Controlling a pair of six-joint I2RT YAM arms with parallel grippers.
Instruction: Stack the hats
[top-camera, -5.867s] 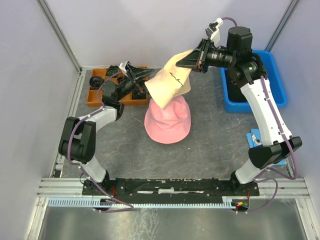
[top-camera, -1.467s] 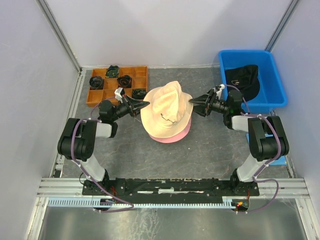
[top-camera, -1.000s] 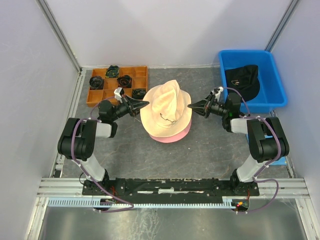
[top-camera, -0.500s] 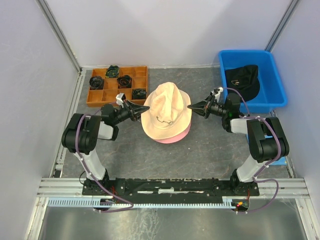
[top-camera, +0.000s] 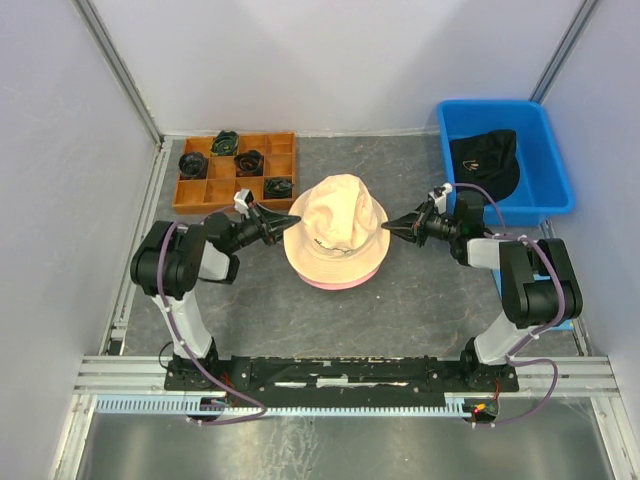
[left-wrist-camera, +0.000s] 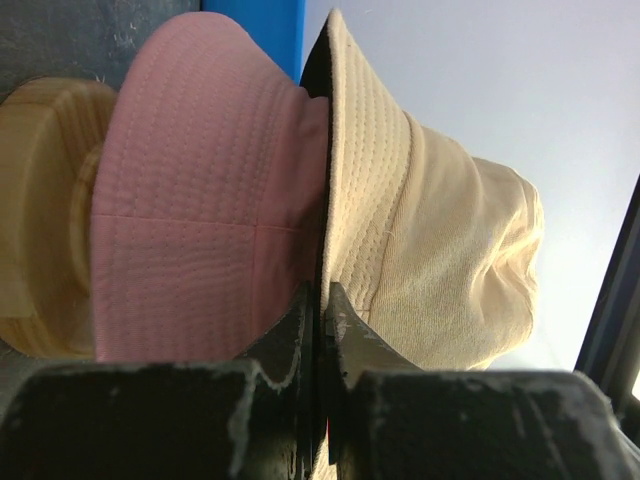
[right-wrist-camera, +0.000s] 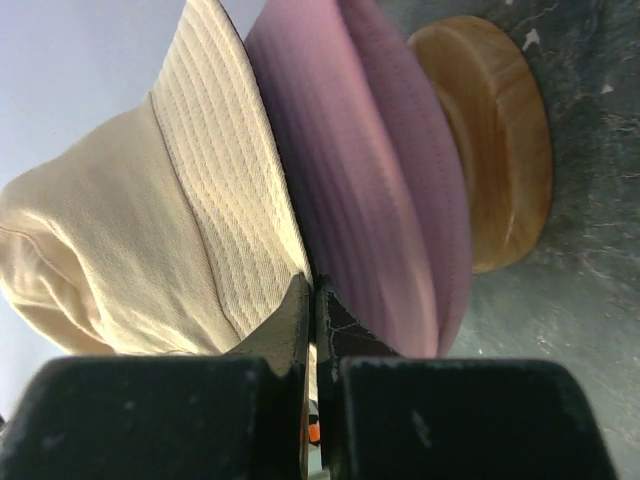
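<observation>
I will pull the beige hat (top-camera: 335, 215) down and back onto the pink hat's brim (top-camera: 340, 285) with my left gripper and let go of it there, because the pink hat's near edge still sticks out uncovered.
A beige hat (top-camera: 335, 215) sits over a pink hat (top-camera: 336, 283) on a wooden stand in the middle of the table; only the pink brim's front edge shows from above. My left gripper (top-camera: 292, 220) is shut on the beige brim's left edge, my right gripper (top-camera: 390, 229) on its right edge. In the left wrist view the left gripper (left-wrist-camera: 322, 292) pinches the beige hat (left-wrist-camera: 420, 220) beside the pink hat (left-wrist-camera: 200, 200). In the right wrist view the right gripper (right-wrist-camera: 312, 285) pinches the beige hat (right-wrist-camera: 130, 230) next to the pink hat (right-wrist-camera: 380, 190). A black hat (top-camera: 487, 155) lies in the blue bin (top-camera: 490, 103).
An orange compartment tray (top-camera: 190, 192) with small dark coiled bundles (top-camera: 222, 143) stands at the back left. The wooden stand (right-wrist-camera: 490, 150) rests on the grey table under the hats. Walls close in the left, right and far sides.
The right gripper has shut on the beige brim. The beige hat has come down flatter and lower over the pink hat, and both grippers sit much lower and wider apart.
</observation>
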